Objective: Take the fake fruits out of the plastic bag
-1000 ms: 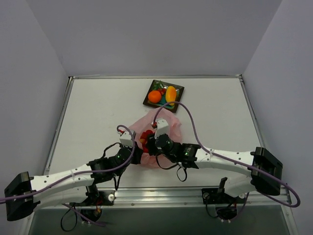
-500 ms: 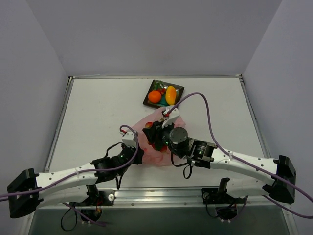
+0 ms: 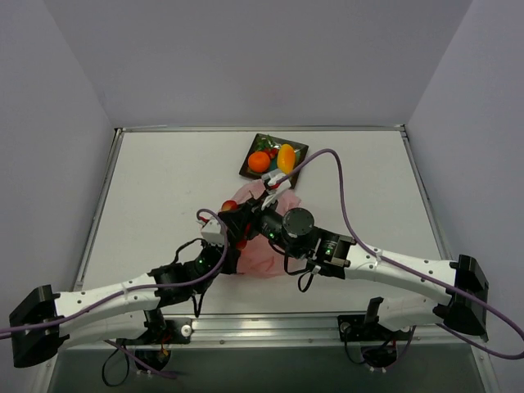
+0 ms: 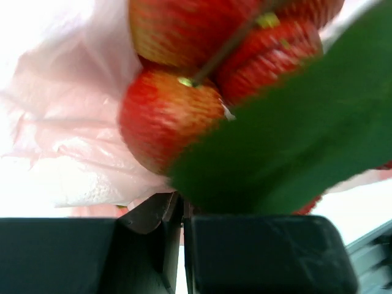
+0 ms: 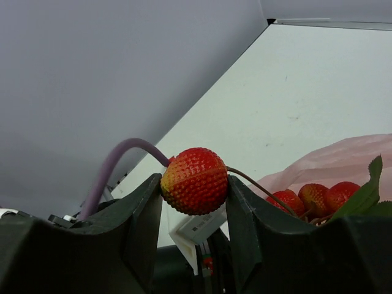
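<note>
The orange and the mango are on the teal plate. My right gripper should next rise clear of the bag (image 3: pixel 274 250), move outward, and lower over the plate to let go.
My right gripper (image 5: pixel 195 182) is shut on a bumpy red fruit (image 5: pixel 193 171) whose thin stem runs to more red pieces (image 5: pixel 318 197) and a green leaf (image 5: pixel 365 195) over the pink plastic bag (image 5: pixel 343 160). In the top view this gripper (image 3: pixel 237 218) holds the red piece (image 3: pixel 228 205) at the bag's (image 3: pixel 274 250) left edge. My left gripper (image 3: pixel 232 255) is shut on the bag's near-left edge. Its wrist view shows its closed gripper (image 4: pixel 182 207) below red fruits (image 4: pixel 165 116), a leaf (image 4: pixel 294 147) and bag film (image 4: pixel 61 122). An orange (image 3: pixel 259 161) and a mango (image 3: pixel 286 155) lie on the plate.
The square dark-rimmed teal plate (image 3: pixel 250 171) sits at the table's far middle, just beyond the bag, with a small red piece (image 3: pixel 271 152) on it too. Purple cables loop over both arms. White walls close in the table on three sides.
My right gripper has lifted out of the bag and swung left and away with the red fruit cluster in its jaws. My left gripper stays on the bag's edge.
</note>
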Robot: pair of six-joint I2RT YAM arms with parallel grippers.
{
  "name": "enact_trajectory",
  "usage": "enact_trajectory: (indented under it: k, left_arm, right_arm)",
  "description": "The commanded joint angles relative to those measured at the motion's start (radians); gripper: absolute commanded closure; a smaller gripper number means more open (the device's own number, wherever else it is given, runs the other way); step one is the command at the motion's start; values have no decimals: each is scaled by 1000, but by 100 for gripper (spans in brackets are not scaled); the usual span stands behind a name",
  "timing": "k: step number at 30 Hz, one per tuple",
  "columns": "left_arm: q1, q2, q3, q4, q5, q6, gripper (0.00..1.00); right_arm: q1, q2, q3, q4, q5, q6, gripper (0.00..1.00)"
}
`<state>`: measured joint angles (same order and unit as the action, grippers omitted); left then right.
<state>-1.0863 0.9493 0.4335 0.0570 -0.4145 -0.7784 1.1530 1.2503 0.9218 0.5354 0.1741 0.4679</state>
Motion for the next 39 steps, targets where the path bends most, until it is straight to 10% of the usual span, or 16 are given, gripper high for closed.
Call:
enact_trajectory:
  k: [1,19,39]
  left_arm:
    - [-4,-90,25,-20,-53,-24,98]
    - [17,-159,96,-212,-175,-10,98]
    - [35,-310,119,-681,-311,-185,98]
  right_arm:
    - [5,-89,63,89,1,-17,99]
    - [-18,-172,370,-98,-12,-182,99]
    - [-639,319,586,-101,-34,-368,98]
